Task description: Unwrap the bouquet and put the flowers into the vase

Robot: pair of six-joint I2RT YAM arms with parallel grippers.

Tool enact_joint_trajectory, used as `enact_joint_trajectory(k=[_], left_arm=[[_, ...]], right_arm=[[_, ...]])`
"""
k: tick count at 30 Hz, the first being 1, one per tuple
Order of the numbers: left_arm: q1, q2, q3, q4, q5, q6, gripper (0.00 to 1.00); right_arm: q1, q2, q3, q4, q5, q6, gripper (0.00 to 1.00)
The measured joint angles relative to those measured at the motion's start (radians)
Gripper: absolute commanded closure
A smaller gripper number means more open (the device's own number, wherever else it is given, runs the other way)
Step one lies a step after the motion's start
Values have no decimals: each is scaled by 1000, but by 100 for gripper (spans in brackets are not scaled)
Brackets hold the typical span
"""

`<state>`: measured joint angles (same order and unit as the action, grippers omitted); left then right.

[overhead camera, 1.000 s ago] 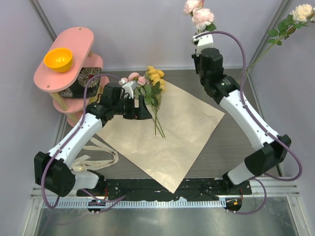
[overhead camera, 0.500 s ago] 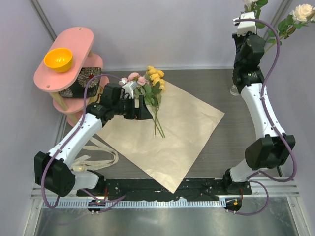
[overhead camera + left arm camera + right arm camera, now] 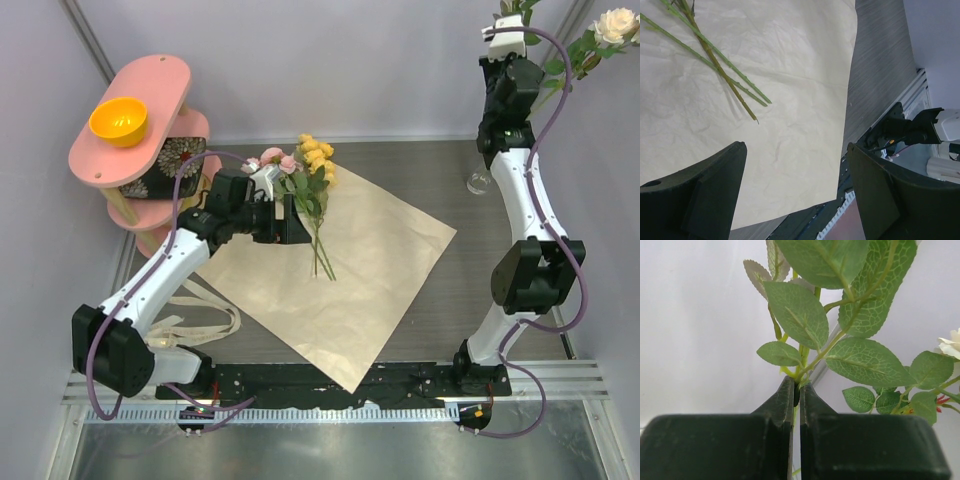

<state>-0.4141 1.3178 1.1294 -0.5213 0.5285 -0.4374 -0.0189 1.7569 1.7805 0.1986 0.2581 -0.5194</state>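
Note:
My right gripper still holds the leafy green stem high above the small clear vase (image 3: 478,183), so next it will move down, slide the stem inside and release it.
The bouquet's kraft paper (image 3: 350,270) lies flat and open on the table. On its far corner lie the flowers (image 3: 308,170), yellow and pink blooms with thin green stems (image 3: 715,55). My left gripper (image 3: 293,224) hovers open just left of those stems, nothing between its fingers (image 3: 715,190). My right gripper (image 3: 512,14) is raised at the back right, shut on a leafy green flower stem (image 3: 801,360), its bloom out of view. Below it stands the small clear vase (image 3: 478,183). A white bloom (image 3: 612,25) on a long stem leans from that side.
A pink tiered shelf (image 3: 150,75) stands at the back left, carrying an orange bowl (image 3: 118,120) and a floral black box (image 3: 165,165). Cream ribbon (image 3: 195,325) lies loose by the left arm. Walls close in on the left, back and right.
My right arm swung right and up with the stem, from above the table's back middle to the back-right corner over the vase; its pink blooms left the frame. The left arm stayed put.

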Motion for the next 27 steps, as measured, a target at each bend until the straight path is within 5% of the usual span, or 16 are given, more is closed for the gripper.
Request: enact_joint_trajectory(k=[13,27], left_arm=[[0,19,0,0,7,0,15],[0,40,0,0,7,0,14]], right_arm=[[-43,37,8,71,-39,41,99],[-99,29,-159,236,-71,135,99]])
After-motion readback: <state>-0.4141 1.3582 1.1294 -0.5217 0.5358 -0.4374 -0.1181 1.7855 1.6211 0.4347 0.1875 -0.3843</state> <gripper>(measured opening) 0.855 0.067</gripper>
